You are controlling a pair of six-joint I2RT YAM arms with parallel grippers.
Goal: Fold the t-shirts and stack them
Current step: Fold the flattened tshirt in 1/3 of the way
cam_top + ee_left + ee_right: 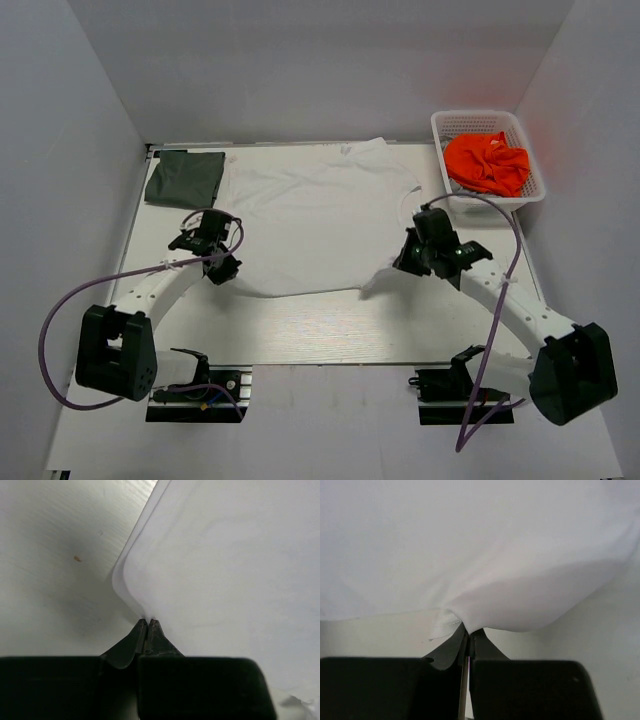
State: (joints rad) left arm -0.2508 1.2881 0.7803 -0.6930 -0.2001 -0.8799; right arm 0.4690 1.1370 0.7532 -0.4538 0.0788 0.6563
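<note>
The robot's left gripper next needs to bring the white t-shirt's near edge outward over the white t-shirt's far part (252,192) beside the dark grey-green t-shirt (184,177) and let it go, because the white t-shirt lies spread.
The white t-shirt (315,210) lies spread on the table, its near part lifted and curling. My left gripper (222,262) is shut on its near left edge; the left wrist view shows the cloth (225,565) pinched at the fingertips (148,623). My right gripper (410,258) is shut on the near right edge; the right wrist view shows the cloth (485,555) bunched at the fingertips (470,630). The dark grey-green t-shirt (184,177) lies folded at the far left corner, apart from both grippers.
A white basket (525,196) holding orange cloth (487,162) stands at the far right. Grey walls close in the table on the left, back and right. The bare wooden tabletop (330,330) lies between the shirt and the arm bases.
</note>
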